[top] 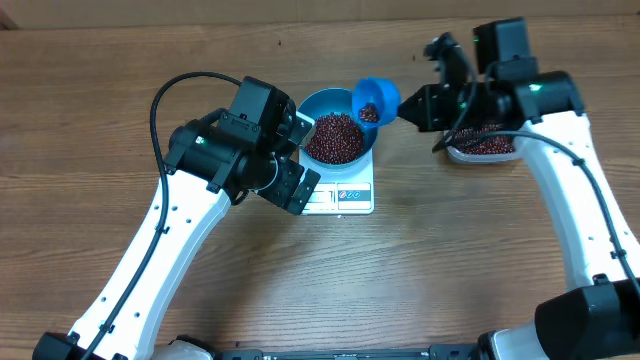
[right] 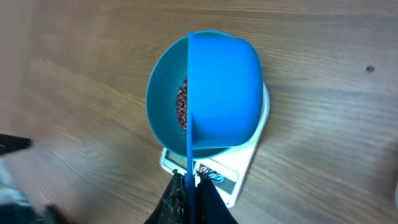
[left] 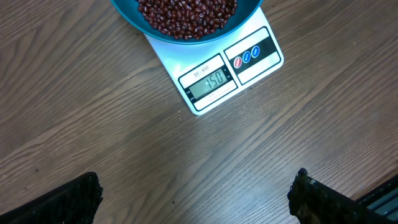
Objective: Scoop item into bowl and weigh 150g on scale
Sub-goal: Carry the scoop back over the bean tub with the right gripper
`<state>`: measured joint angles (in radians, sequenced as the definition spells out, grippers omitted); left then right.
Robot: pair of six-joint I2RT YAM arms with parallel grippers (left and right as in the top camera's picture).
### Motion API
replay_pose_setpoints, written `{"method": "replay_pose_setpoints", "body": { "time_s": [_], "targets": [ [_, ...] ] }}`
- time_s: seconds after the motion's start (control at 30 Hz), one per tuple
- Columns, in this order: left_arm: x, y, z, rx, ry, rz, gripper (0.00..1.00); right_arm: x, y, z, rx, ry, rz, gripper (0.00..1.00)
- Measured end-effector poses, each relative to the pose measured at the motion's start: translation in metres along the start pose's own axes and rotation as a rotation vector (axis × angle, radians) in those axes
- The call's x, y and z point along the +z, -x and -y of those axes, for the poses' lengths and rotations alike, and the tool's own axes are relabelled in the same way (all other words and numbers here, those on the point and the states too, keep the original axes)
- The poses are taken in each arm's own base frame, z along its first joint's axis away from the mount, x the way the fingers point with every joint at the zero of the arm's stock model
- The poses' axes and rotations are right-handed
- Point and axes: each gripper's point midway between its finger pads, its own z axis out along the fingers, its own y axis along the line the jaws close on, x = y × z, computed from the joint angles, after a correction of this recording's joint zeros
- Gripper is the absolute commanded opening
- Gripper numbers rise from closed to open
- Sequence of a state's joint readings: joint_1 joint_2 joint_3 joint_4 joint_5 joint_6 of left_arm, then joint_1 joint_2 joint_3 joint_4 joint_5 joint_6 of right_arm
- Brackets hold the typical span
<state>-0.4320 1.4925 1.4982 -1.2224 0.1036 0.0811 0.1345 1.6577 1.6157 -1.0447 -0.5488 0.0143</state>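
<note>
The scoop (top: 375,97) goes with my right gripper toward the tub next, then back and down to bare table by the scale for release, as the target weight shows.
The round blue bowl (top: 312,100) stands on the white scale (top: 355,196) and holds a heap of dark red-brown beans (top: 335,138). In the left wrist view the scale (left: 214,62) shows 150 on its display, below the bowl (left: 134,17). My right gripper (top: 405,103) is shut on the handle of a small blue scoop (top: 375,97), which hangs over the bowl's right rim with a few beans in it. The right wrist view shows the scoop (right: 224,93) edge-on above the bowl (right: 160,106), gripper (right: 191,186) clamped on its handle. My left gripper (left: 196,199) stands open over bare table, near the scale's front left.
A clear plastic tub (top: 485,148) with more beans sits to the right of the scale, under my right arm. My left arm (top: 215,150) reaches in close to the bowl's left side. Wooden table (top: 420,270) all around.
</note>
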Motion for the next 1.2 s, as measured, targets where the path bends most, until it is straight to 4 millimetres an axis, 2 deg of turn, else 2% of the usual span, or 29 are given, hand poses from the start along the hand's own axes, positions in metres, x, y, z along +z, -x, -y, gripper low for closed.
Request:
{"method": "replay_pose_setpoints", "body": {
  "time_s": [0.23,0.3,0.4,0.47,0.53,0.77,1.03,1.2],
  "targets": [
    [0.000,0.000,0.000,0.000,0.000,0.000,1.00,-0.039,0.009,0.026,0.232,0.159,0.059,0.04],
    [0.000,0.000,0.000,0.000,0.000,0.000,1.00,-0.051,0.009,0.049,0.302,0.122,0.081,0.04],
    [0.000,0.000,0.000,0.000,0.000,0.000,1.00,-0.068,-0.001,0.097,0.430,-0.035,0.100,0.04],
    [0.000,0.000,0.000,0.000,0.000,0.001,1.00,-0.074,-0.008,0.119,0.468,-0.134,0.102,0.04],
    [0.000,0.000,0.000,0.000,0.000,0.000,1.00,-0.078,-0.015,0.132,0.483,-0.231,0.093,0.04],
    [0.000,0.000,0.000,0.000,0.000,0.002,1.00,-0.096,-0.038,0.149,0.420,-0.598,0.038,0.04],
    [0.000,0.001,0.000,0.000,0.000,0.002,0.99,-0.108,-0.036,0.153,0.267,-0.950,0.023,0.04],
    [0.000,0.001,0.000,0.001,0.000,0.002,1.00,-0.111,-0.031,0.147,0.193,-1.052,0.028,0.04]
  ]
}}
